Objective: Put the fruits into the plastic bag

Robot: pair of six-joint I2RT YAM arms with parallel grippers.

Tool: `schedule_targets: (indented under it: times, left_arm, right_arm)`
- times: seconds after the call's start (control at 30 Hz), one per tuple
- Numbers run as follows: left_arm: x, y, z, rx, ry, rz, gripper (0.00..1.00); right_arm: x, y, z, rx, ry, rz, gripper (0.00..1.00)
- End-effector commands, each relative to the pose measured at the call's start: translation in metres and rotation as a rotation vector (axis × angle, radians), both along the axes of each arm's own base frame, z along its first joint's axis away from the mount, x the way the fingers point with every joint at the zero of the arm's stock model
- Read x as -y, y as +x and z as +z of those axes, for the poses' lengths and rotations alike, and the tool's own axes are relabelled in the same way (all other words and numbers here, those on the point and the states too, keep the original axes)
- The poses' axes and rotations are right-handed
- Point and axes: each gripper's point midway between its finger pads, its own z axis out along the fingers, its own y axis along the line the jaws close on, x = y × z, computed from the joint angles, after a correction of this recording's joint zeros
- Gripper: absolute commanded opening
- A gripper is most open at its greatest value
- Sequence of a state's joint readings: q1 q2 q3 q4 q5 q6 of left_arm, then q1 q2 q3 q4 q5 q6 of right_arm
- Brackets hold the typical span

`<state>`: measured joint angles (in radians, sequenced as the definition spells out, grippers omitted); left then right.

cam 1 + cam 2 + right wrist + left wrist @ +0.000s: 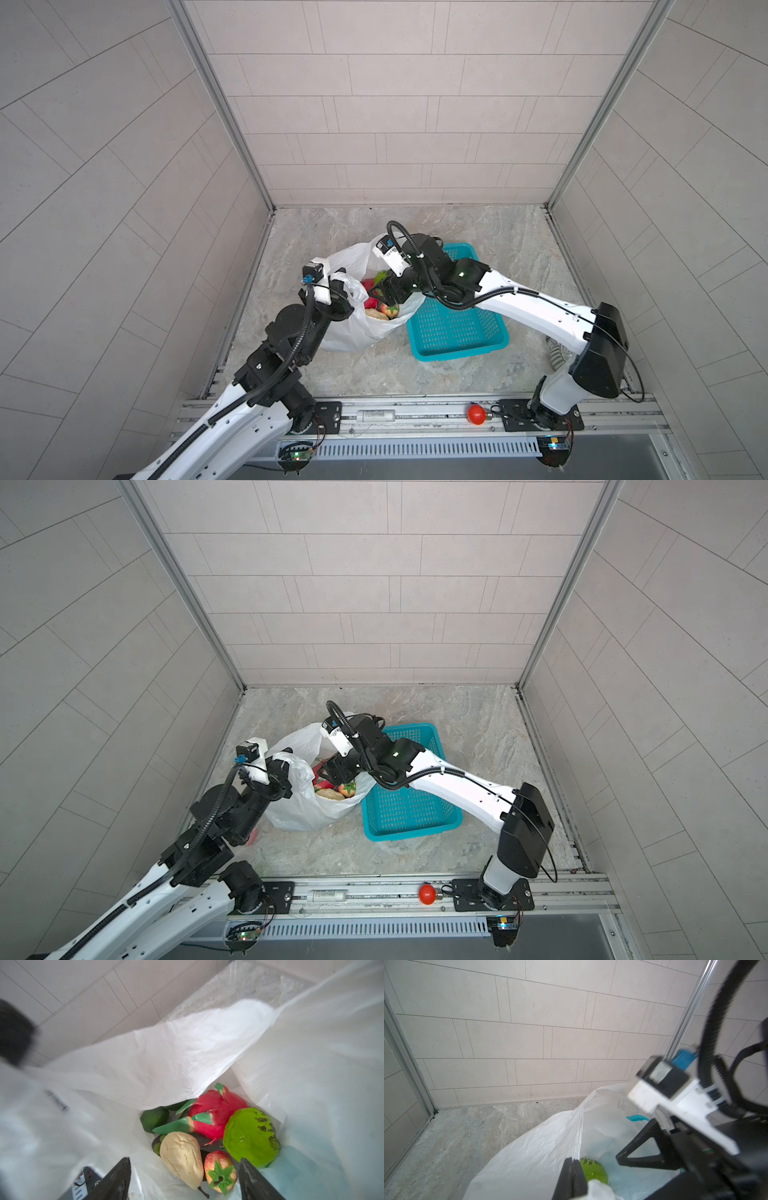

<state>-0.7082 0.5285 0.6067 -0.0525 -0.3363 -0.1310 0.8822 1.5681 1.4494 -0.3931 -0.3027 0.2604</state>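
The fruits lie inside the bag, and the bag's opening (371,280) (604,1140) lies outward of the left gripper, so the gripper will next pull the held rim of the bag outward over the opening and let go of the rim.
The white plastic bag (353,332) (299,812) stands open on the floor between both arms. My left gripper (573,1161) (344,291) is shut on the bag's rim and holds the mouth up. Over the bag's mouth my right gripper (184,1160) (384,291) is open, with nothing between its fingers. Below it in the bag lie the fruits: a pink-red dragon fruit (216,1113), a bright green ball (249,1136), a cream knobbly fruit (182,1157), a dark green avocado (153,1118) and a small reddish fruit with a green calyx (220,1172).
A teal perforated basket (457,353) (411,833) sits right of the bag, under the right arm, with no fruit showing in it. A glossy red ball (476,414) rests on the front rail. A small pink trinket (252,836) lies by the left arm.
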Motion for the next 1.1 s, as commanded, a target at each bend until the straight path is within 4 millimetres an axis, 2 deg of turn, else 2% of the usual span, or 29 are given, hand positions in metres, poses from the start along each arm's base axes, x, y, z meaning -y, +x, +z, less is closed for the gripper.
schedule_targets:
  times: [0.0, 0.1, 0.2, 0.27, 0.37, 0.47, 0.57, 0.67, 0.73, 0.77, 0.8, 0.83, 0.9, 1.0, 1.07]
  left_arm:
    - [-0.001, 0.001, 0.016, 0.024, -0.017, 0.008, 0.00]
    - [0.001, 0.002, 0.021, 0.042, -0.033, 0.007, 0.00]
    - [0.002, 0.003, 0.021, 0.040, -0.036, 0.003, 0.00]
    - [0.002, 0.003, 0.020, 0.036, -0.042, 0.003, 0.00]
    - [0.002, 0.003, 0.016, 0.027, -0.047, 0.004, 0.00]
    - [0.001, 0.002, 0.016, 0.029, -0.051, 0.006, 0.00]
    - [0.002, 0.002, 0.015, 0.024, -0.051, -0.001, 0.00]
    - [0.006, 0.002, 0.012, 0.011, -0.045, -0.017, 0.00]
    - [0.007, 0.003, 0.011, 0.001, -0.046, -0.018, 0.00]
    - [0.007, 0.003, 0.012, 0.000, -0.049, -0.021, 0.00]
    - [0.008, 0.003, 0.013, -0.001, -0.057, -0.024, 0.00]
    - [0.009, 0.003, 0.015, 0.000, -0.068, -0.029, 0.00]
    - [0.016, 0.002, 0.022, 0.001, -0.106, -0.062, 0.00]
    - [0.029, 0.003, 0.044, 0.013, -0.172, -0.120, 0.00]
    - [0.040, 0.004, 0.070, 0.032, -0.233, -0.166, 0.00]
  right_arm:
    - [0.011, -0.011, 0.052, 0.106, 0.076, 0.052, 0.77]
    - [0.036, -0.006, 0.076, 0.182, 0.076, -0.012, 0.78]
    - [0.076, 0.017, 0.083, 0.229, 0.020, -0.185, 0.79]
    - [0.101, 0.030, 0.078, 0.242, -0.024, -0.278, 0.82]
    - [0.119, 0.038, 0.062, 0.234, -0.077, -0.331, 0.84]
    - [0.115, 0.039, 0.041, 0.195, -0.104, -0.302, 0.84]
    - [0.099, 0.040, 0.018, 0.135, -0.095, -0.256, 0.83]
    - [0.087, 0.050, -0.002, 0.093, -0.091, -0.262, 0.80]
    - [0.085, 0.065, -0.013, 0.088, -0.107, -0.303, 0.68]
    - [0.084, 0.073, -0.016, 0.086, -0.108, -0.323, 0.53]
    - [0.082, 0.081, -0.017, 0.084, -0.105, -0.330, 0.34]
    - [0.079, 0.086, -0.015, 0.086, -0.104, -0.332, 0.21]
    - [0.072, 0.096, -0.004, 0.105, -0.107, -0.318, 0.02]
    - [0.064, 0.109, 0.025, 0.153, -0.094, -0.309, 0.00]
    - [0.058, 0.117, 0.049, 0.188, -0.081, -0.296, 0.00]
